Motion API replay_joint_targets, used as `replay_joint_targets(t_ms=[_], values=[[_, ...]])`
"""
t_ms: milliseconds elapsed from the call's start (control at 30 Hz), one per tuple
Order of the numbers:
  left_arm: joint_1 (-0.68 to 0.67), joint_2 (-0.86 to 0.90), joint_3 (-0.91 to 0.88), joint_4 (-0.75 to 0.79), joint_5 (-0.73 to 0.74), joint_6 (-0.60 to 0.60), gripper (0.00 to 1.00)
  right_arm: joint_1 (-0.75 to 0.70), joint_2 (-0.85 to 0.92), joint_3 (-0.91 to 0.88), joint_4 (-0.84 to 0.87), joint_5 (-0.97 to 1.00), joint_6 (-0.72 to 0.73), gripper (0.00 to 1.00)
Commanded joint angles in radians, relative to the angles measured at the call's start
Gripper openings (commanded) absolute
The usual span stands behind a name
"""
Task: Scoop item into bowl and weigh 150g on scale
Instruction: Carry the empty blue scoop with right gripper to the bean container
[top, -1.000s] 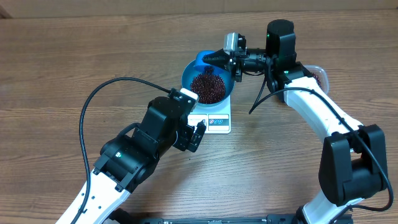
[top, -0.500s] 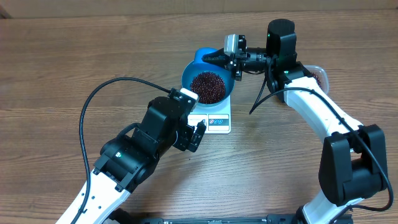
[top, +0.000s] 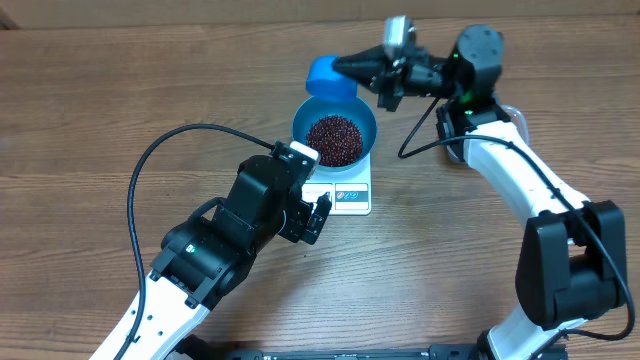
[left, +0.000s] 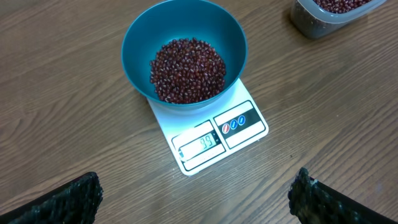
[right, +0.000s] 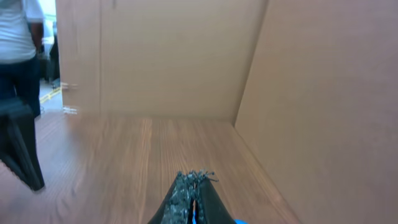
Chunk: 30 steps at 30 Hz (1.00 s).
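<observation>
Next, my right gripper will swing right in the overhead view to the clear container of beans below, lower the scoop (top: 325, 73) in and release it.
The blue bowl (top: 305, 122) (left: 138, 38) stands on the white scale (top: 352, 196) (left: 246, 129) and holds a heap of red-brown beans (top: 334, 137) (left: 188, 69). The scale's display (left: 200, 144) faces my left gripper. My right gripper (top: 346, 66) (right: 194, 180) is shut on the handle of a small blue scoop (top: 325, 73) (right: 196, 215), held above the table just beyond the bowl's far rim. My left gripper (top: 314, 217) (left: 196, 190) hangs open in front of the scale, with only bare table between its fingers.
A clear plastic container (left: 333, 14) (top: 512, 112) with more beans sits right of the bowl, largely hidden under the right arm in the overhead view. A black cable (top: 150, 160) loops over the table at the left. Cardboard walls (right: 311, 93) stand behind the table.
My right gripper has drawn the scoop up and back from over the bowl's rim, towards the far right. The left arm has not moved.
</observation>
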Motion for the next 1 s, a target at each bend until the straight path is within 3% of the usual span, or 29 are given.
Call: replay_joint_targets(t_ms=[0, 467, 867, 967], values=[[0.005, -0.011, -0.002, 0.003, -0.009, 0.008, 1.00, -0.050, -0.005, 0.024, 0.049, -0.003, 0.260, 0.04], [0.005, -0.011, -0.002, 0.004, -0.009, 0.008, 0.99, -0.319, -0.005, 0.024, -0.007, -0.004, 0.296, 0.04], [0.005, -0.011, -0.002, 0.011, -0.009, 0.008, 1.00, -0.513, -0.005, 0.024, -0.320, 0.071, 0.287, 0.04], [0.005, -0.011, -0.002, 0.016, -0.009, 0.008, 0.99, -0.525, -0.004, 0.024, -0.443, 0.144, 0.212, 0.04]])
